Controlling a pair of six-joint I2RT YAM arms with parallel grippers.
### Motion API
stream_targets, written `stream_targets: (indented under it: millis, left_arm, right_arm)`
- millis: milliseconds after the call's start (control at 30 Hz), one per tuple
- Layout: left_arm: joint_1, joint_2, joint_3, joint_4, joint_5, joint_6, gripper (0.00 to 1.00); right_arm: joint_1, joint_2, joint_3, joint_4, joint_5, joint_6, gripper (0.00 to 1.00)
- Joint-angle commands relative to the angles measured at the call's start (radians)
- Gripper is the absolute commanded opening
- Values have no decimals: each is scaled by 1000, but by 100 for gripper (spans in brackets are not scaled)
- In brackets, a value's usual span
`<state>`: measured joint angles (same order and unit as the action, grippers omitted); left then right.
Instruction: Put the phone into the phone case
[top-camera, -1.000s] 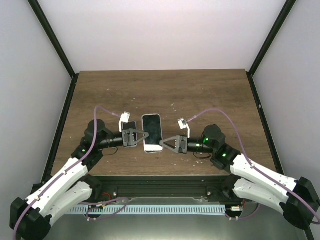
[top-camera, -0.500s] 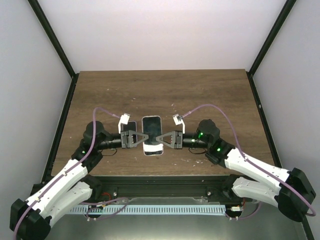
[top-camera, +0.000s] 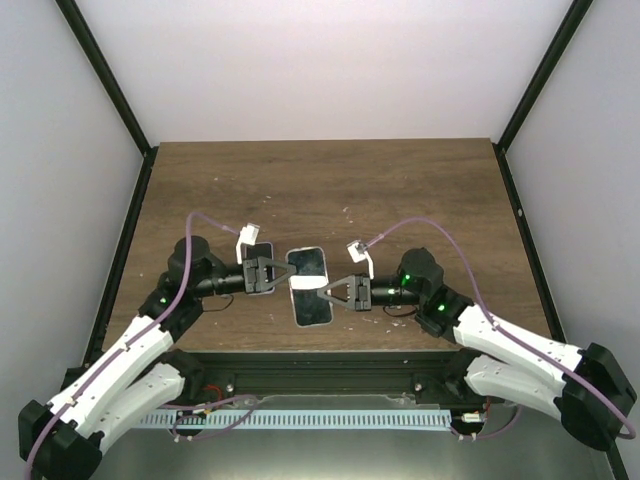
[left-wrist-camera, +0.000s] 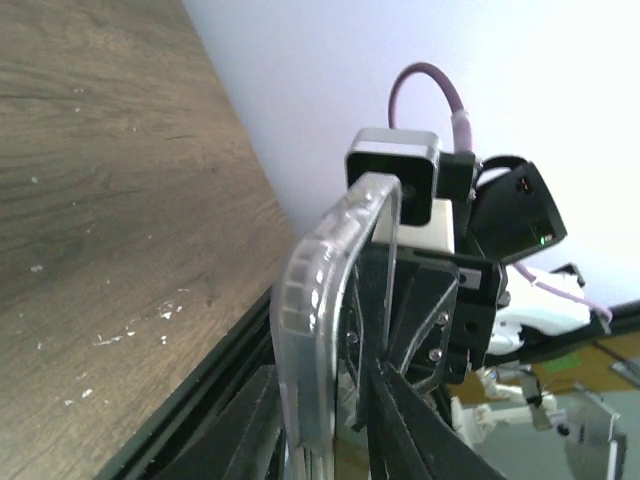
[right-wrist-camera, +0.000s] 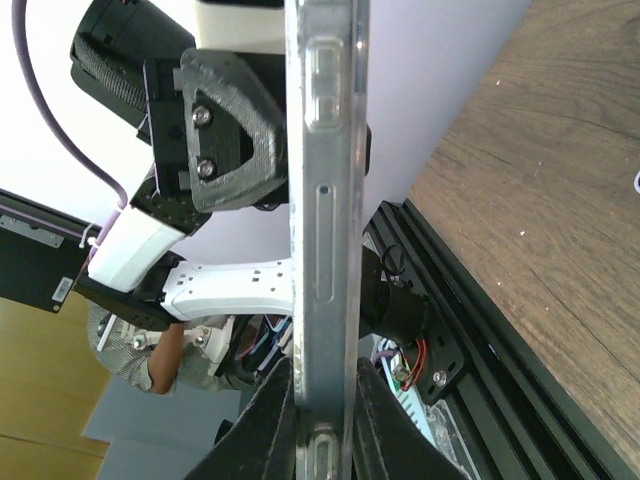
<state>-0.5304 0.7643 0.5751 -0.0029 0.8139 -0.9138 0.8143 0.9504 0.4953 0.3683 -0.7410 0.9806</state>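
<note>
My right gripper will move down next, with its fingers tipping downward, and let go of the phone (top-camera: 312, 268) on the open tabletop below, because the phone is already in its case.
The phone (top-camera: 312, 268), black screen up, is held up in a clear phone case (top-camera: 303, 284) between both grippers above the table's front edge, slightly skewed. My left gripper (top-camera: 283, 275) is open around its left edge. In the left wrist view the case's clear rounded corner (left-wrist-camera: 305, 300) stands between the fingers of that gripper (left-wrist-camera: 335, 440), beside a thin dark slab. My right gripper (top-camera: 322, 293) is shut on the right edge. In the right wrist view the case's grey side with button covers (right-wrist-camera: 325, 200) runs upright between the fingers of that gripper (right-wrist-camera: 325, 420).
The brown wooden table (top-camera: 400, 190) stretches behind the grippers. A black frame rail (top-camera: 330, 355) runs along the near edge just below the phone. Black corner posts (top-camera: 120, 100) and white walls close in the sides.
The right gripper moved in and shut on the phone's right edge. The phone then shifted toward the near edge and turned slightly. The left jaws eased a little.
</note>
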Motion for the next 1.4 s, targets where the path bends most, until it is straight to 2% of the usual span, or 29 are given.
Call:
stream_targets:
  millis: [0, 133, 367, 700, 900, 1133, 1367]
  left_arm:
    - [16, 1, 28, 12, -33, 31, 18]
    - [24, 4, 21, -3, -43, 49, 0]
    - [24, 10, 47, -89, -77, 107, 1]
    - [24, 3, 125, -290, -189, 237, 55]
    - [25, -2, 180, -445, -320, 341, 98]
    - [24, -30, 200, -538, -414, 410, 100]
    - [24, -75, 183, -556, -427, 414, 100]
  right_arm:
    - [3, -21, -1, 18, -39, -12, 6]
    - [4, -20, 2, 12, -40, -18, 6]
    - [4, -11, 5, -1, -29, -41, 7]
    - [3, -39, 32, -135, 89, -133, 6]
    - [-25, 8, 80, -280, 217, -206, 6]
    - [-127, 201, 120, -260, 175, -241, 6]
    - [-216, 456, 197, -205, 111, -248, 6]
